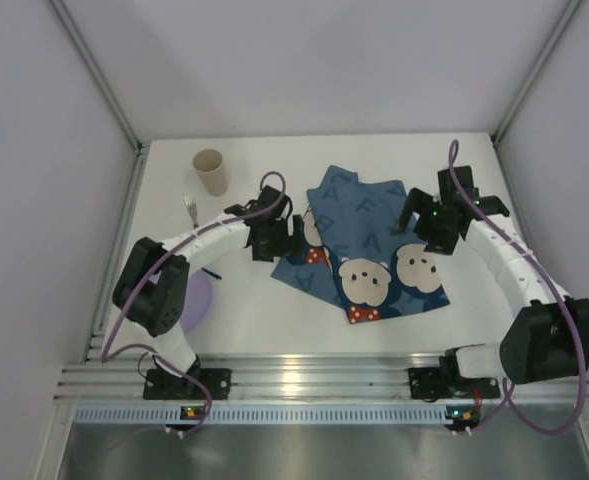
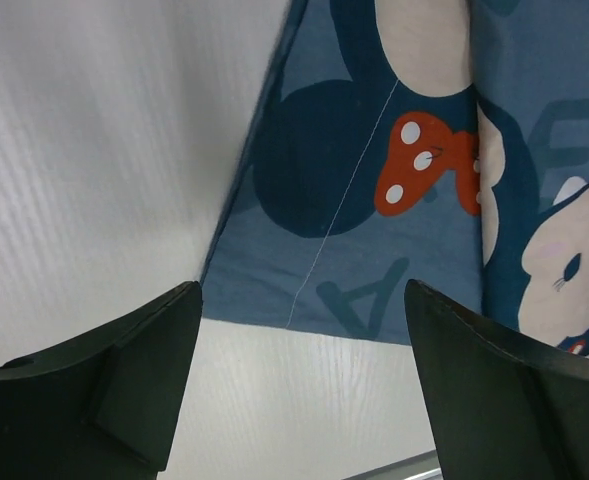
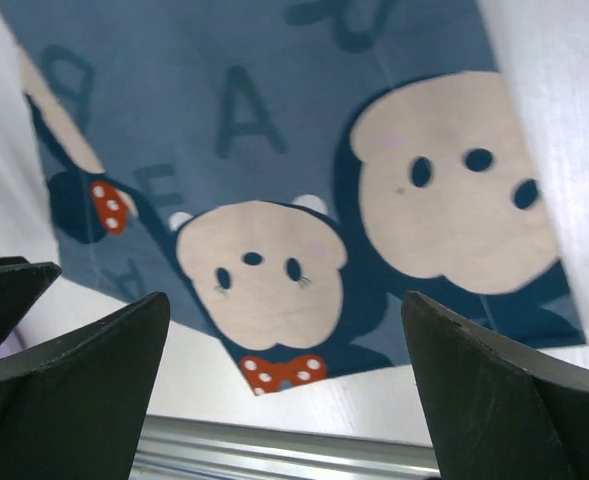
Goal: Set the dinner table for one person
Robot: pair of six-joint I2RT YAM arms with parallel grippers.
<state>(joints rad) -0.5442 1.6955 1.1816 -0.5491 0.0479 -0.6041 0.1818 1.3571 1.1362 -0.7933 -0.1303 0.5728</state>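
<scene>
My left gripper needs to move outward and down next, onto the placemat hem [image 2: 277, 68] beside the mouse's dark ear, because the mat [image 2: 374, 200] is creased and crooked on the tabletop.
The dinner table [image 1: 494, 300] is a white tabletop with a silver rail [image 1: 304, 380] along its near edge. A blue mouse-patterned placemat [image 1: 364, 245] lies creased and askew at its middle. My left gripper [image 1: 290, 238] hovers at the mat's left edge, open and holding nothing. In the left wrist view the mat's [image 2: 374, 200] corner and bare table [image 2: 94, 150] show between my left gripper's [image 2: 302, 290] fingers. My right gripper [image 1: 444, 210] hangs open over the mat's right edge. Between my right gripper's [image 3: 284, 300] fingers lies the mat [image 3: 274, 120], untouched.
A paper cup [image 1: 210, 171] stands upright at the back left, with a fork [image 1: 190, 208] lying just in front of it. A purple plate [image 1: 198, 300] lies at the front left, partly hidden under the left arm. White walls enclose the table on three sides.
</scene>
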